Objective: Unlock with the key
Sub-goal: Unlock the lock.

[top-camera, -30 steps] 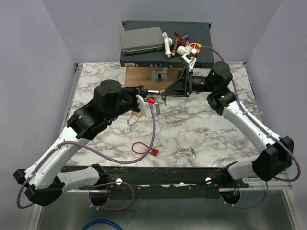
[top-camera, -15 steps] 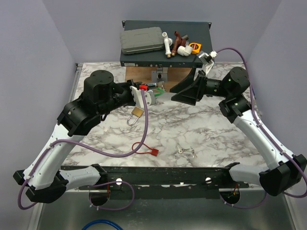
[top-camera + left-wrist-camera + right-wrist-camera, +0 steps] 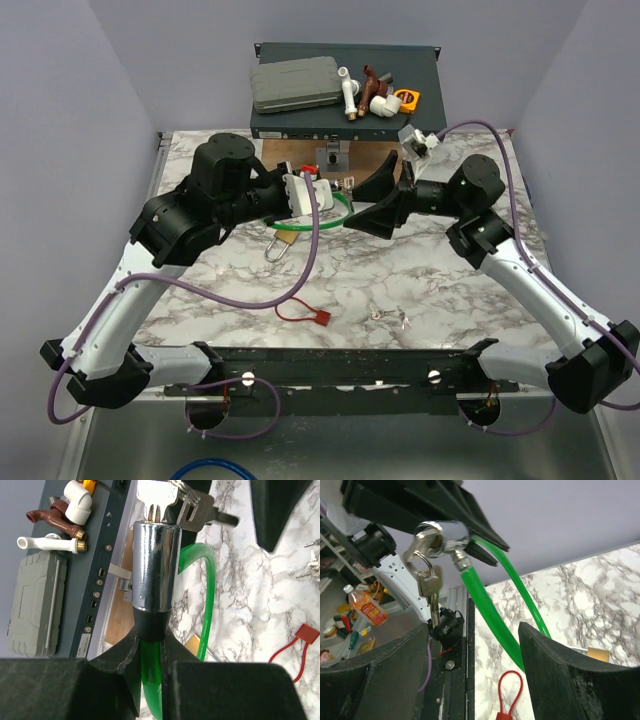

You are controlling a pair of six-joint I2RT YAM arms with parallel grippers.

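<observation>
The lock's place is on clear marble, which lies below my left gripper and to its left in the top view, so the gripper will next swing sideways and down to release it there.
My left gripper [image 3: 300,196] [image 3: 150,652] is shut on a green cable lock, gripping it just below the chrome cylinder [image 3: 152,565] [image 3: 322,184] and holding it above the table. A key [image 3: 157,495] sits in the cylinder's end, with a spare key [image 3: 200,507] hanging from its ring. The green cable [image 3: 338,212] [image 3: 490,610] loops down. My right gripper [image 3: 368,208] [image 3: 475,670] is open and empty. It faces the cylinder [image 3: 442,535] and keys [image 3: 430,587], a short way off.
A brass padlock [image 3: 283,240], a red cable seal [image 3: 305,312] and loose keys [image 3: 390,318] lie on the marble table. A wooden board with a hasp [image 3: 330,158] and a dark case [image 3: 430,115] holding a grey box, pipe fittings and a tape measure stand at the back.
My right gripper drew back to the right, then came down and left toward the lock again. My left arm lifted the lock and turned it; the green cable now shows.
</observation>
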